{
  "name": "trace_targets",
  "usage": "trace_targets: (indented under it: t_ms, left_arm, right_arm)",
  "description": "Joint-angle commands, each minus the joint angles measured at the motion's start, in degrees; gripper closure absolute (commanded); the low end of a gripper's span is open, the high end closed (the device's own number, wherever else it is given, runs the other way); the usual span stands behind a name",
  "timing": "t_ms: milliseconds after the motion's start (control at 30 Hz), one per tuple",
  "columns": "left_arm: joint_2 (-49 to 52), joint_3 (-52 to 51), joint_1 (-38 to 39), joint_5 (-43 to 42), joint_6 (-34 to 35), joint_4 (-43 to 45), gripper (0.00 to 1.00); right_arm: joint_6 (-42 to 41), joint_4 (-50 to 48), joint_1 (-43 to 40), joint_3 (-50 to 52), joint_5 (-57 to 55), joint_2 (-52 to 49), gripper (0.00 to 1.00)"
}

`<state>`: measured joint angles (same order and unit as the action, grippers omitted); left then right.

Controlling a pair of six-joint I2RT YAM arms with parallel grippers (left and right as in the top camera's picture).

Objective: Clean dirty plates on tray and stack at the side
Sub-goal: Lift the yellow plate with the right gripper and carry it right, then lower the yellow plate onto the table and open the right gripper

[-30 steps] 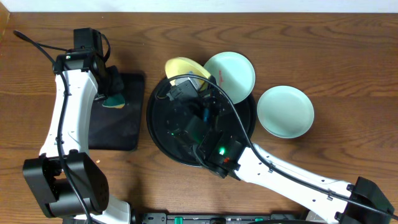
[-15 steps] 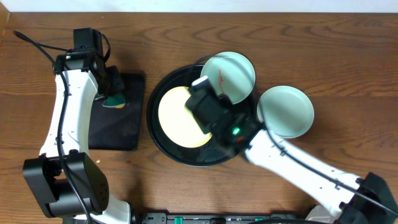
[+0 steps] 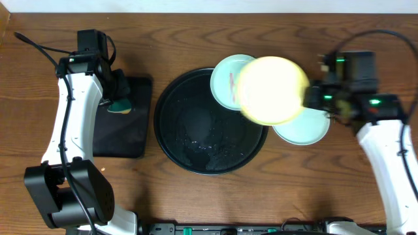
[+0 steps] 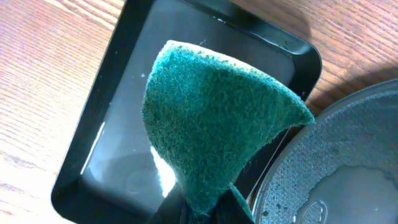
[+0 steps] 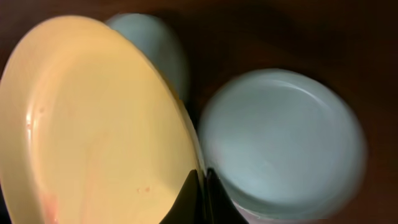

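Observation:
The robot's right gripper should next carry the yellow plate back and down over the table's mint-blue plate (image 3: 304,125) (image 5: 283,143), away from the round tray.
My right gripper (image 3: 312,96) is shut on the rim of the pale yellow plate (image 3: 271,90) and holds it in the air over the table's right side; the grip also shows in the right wrist view (image 5: 202,186), where the yellow plate (image 5: 93,118) has faint red smears. A mint-blue plate (image 3: 305,125) lies on the table under it, also seen in the right wrist view (image 5: 286,143). Another mint-blue plate (image 3: 224,79) with a red smear leans on the back rim of the big round black tray (image 3: 171,134). My left gripper (image 4: 208,208) is shut on a green sponge (image 4: 214,124).
A small rectangular black tray (image 3: 124,130) lies left of the round tray, under the sponge (image 3: 119,104); it also shows in the left wrist view (image 4: 112,149). The round tray's floor is wet.
My right arm has lifted the yellow plate off the round tray and swung it right, over the mint-blue plate on the table. The left arm has not moved.

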<state>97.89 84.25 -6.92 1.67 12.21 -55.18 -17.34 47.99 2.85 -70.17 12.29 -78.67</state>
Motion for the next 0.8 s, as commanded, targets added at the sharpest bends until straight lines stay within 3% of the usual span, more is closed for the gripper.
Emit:
trace_targets:
  t_ms: [0, 233, 767]
  left_arm:
    - [0.17, 0.31, -0.13, 0.22, 0.52, -0.09, 0.93]
    - [0.17, 0.31, -0.13, 0.22, 0.5, -0.04, 0.93]
    - [0.17, 0.31, -0.13, 0.22, 0.52, -0.07, 0.93]
  right_arm:
    - [2.19, 4.04, -7.96, -0.13, -2.32, -0.72, 0.99]
    - [4.37, 4.92, -13.88, 3.26, -8.92, -5.09, 0.99]
    - [4.13, 1.07, -12.63, 3.8, -10.71, -21.62, 0.96]
